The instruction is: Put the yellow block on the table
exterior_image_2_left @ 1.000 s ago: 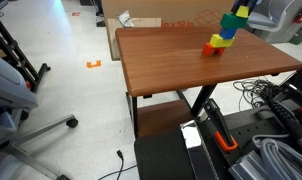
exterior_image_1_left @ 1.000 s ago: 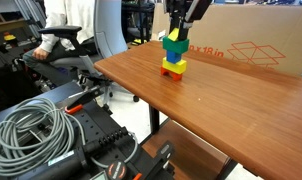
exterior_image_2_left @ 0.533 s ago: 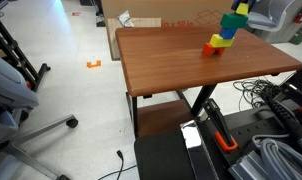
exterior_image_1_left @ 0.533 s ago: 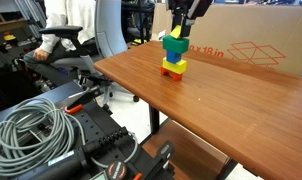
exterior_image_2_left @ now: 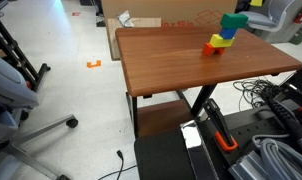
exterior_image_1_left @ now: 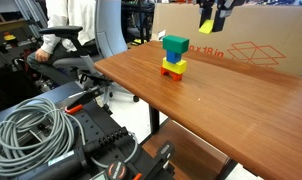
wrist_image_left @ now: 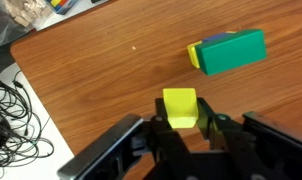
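Observation:
My gripper should next move down and away from the block stack to release the yellow block (exterior_image_1_left: 206,25) on the bare tabletop, which is empty below my gripper.
My gripper (exterior_image_1_left: 212,14) is shut on the small yellow block (exterior_image_1_left: 206,25) and holds it in the air, above and to the right of the block stack. In the wrist view the yellow block (wrist_image_left: 179,103) sits between the fingers (wrist_image_left: 179,120) above the reddish-brown table (wrist_image_left: 91,70). The green block (exterior_image_1_left: 175,46) tops a stack of yellow, red and blue pieces (exterior_image_1_left: 173,68) standing on the table (exterior_image_1_left: 221,110). The stack (exterior_image_2_left: 221,40) also shows in an exterior view, with the green block (wrist_image_left: 233,52) seen from above in the wrist view.
A large cardboard box (exterior_image_1_left: 261,40) stands behind the table's far edge. Coiled grey cables (exterior_image_1_left: 31,125) lie on equipment beside the table. An office chair (exterior_image_1_left: 66,40) stands at the left. The table edge (exterior_image_2_left: 131,85) drops to the floor.
My gripper has lifted the yellow block off the green block and moved up and away from the stack. The stack has not moved.

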